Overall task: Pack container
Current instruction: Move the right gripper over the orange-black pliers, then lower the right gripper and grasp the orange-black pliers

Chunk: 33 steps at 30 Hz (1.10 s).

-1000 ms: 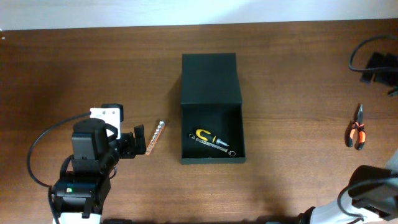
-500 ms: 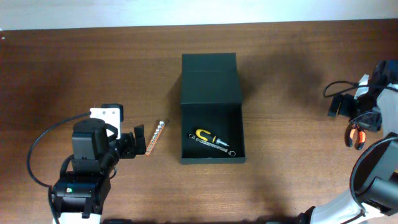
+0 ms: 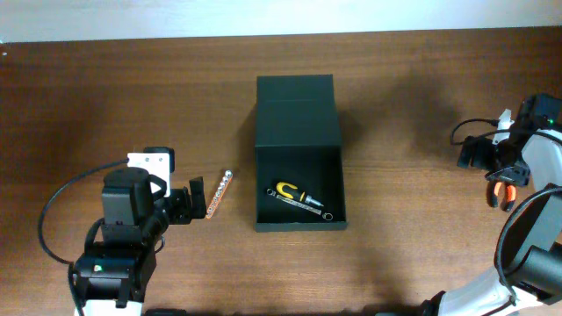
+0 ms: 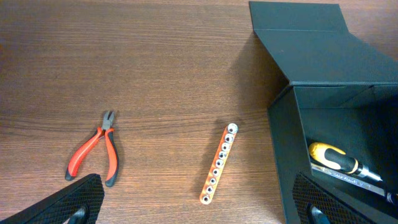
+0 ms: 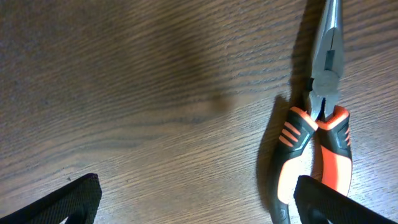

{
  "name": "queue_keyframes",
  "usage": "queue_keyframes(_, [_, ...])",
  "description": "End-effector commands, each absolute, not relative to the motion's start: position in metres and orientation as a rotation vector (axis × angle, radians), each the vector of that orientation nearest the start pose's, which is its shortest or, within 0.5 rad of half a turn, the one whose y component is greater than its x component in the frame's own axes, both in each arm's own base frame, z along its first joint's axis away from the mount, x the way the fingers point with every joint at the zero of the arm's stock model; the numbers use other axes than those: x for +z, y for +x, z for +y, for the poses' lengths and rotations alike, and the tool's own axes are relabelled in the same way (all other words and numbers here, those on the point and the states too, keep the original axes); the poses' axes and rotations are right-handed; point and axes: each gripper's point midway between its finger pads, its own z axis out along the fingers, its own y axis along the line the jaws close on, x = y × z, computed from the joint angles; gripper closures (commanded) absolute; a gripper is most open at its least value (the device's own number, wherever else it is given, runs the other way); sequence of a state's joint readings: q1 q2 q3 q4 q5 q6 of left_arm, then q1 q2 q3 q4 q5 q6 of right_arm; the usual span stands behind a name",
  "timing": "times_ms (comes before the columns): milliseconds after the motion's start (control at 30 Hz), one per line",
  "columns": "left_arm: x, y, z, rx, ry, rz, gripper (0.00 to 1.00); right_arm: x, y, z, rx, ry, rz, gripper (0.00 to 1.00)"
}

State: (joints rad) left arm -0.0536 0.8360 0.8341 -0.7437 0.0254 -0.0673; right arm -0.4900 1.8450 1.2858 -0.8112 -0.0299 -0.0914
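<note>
I will next lower my right gripper, moving it to the right in the wrist view, onto the pliers' container-side handle (image 3: 495,193) (image 5: 288,175), because that handle lies below on that side.
The dark green container (image 3: 299,221) sits mid-table with its flap lid (image 3: 297,110) open toward the back. A yellow-and-black screwdriver (image 3: 287,190) and a wrench (image 3: 307,204) lie inside. It also shows in the left wrist view (image 4: 283,155). An orange bit holder (image 3: 219,193) lies left of it, in front of my open, empty left gripper (image 3: 195,202), also in the left wrist view (image 4: 200,208). Red pliers (image 4: 93,152) lie left of the bit holder (image 4: 219,163). My right gripper (image 3: 488,162) is open above orange-black pliers (image 3: 501,193); in the right wrist view (image 5: 199,205) its right finger hangs over their handles (image 5: 317,143).
The wooden table (image 3: 413,105) carries everything. My left arm, with a white part on its wrist, reaches in at the front left. The right arm's cable (image 3: 470,127) loops near the right edge.
My right arm has moved left and toward the front at the right edge and settled over the orange-black pliers. The left arm and the container's contents have not moved.
</note>
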Motion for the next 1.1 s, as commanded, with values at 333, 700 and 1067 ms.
queue_keyframes(333, [0.209,0.270,-0.017,-0.078,0.009,2.300,0.01,0.047,0.316,-0.211,-0.033,0.775,2.828,0.01])
queue_keyframes(700, [0.209,0.270,-0.017,-0.077,0.009,2.300,0.01,0.015,0.309,-0.200,0.046,0.792,2.896,0.01])
queue_keyframes(1067, [0.209,0.270,-0.017,-0.078,0.009,2.299,0.01,-0.009,0.309,-0.199,0.074,0.804,2.931,0.01])
